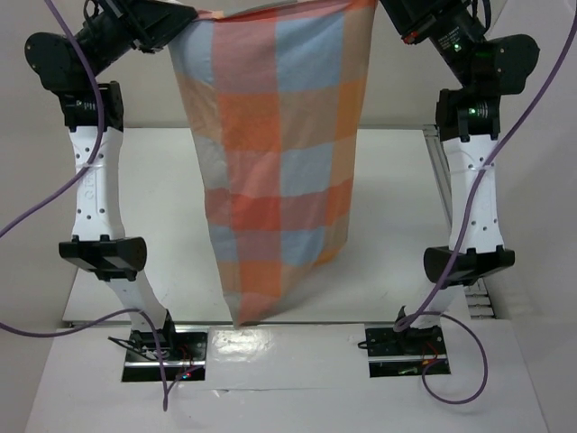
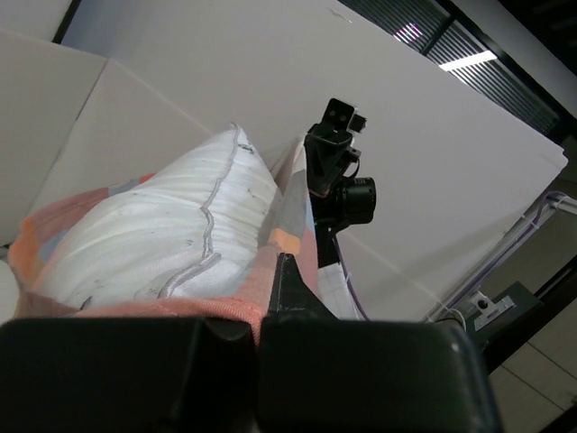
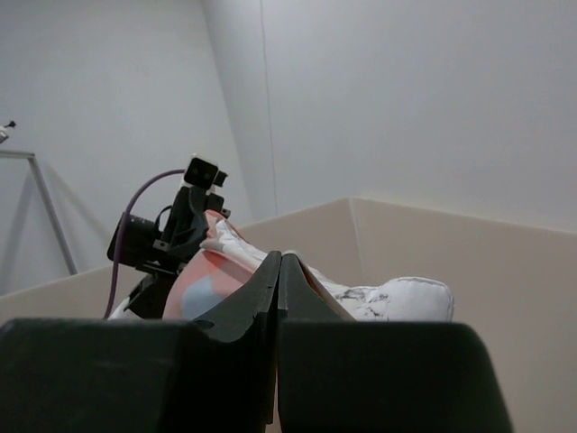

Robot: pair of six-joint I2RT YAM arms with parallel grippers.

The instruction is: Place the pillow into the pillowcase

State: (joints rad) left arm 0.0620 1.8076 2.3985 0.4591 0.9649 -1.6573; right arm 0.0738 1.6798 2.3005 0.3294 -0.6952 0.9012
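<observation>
The pillow sits inside the pillowcase. Next, the left gripper moves down and to the right in the top view, then releases the pillowcase's orange hem over the table.
The checked orange, blue-grey and tan pillowcase hangs in the air above the table, held up by its two top corners. My left gripper is shut on its top left corner and my right gripper on its top right corner. In the left wrist view the white pillow bulges out of the pillowcase mouth, and my left gripper pinches the orange hem. In the right wrist view my right gripper is shut on the pillowcase edge, with the pillow showing behind it.
The white table lies below the hanging cloth, with a metal frame rail along its right side. Purple cables loop off both arms. Beige walls stand behind.
</observation>
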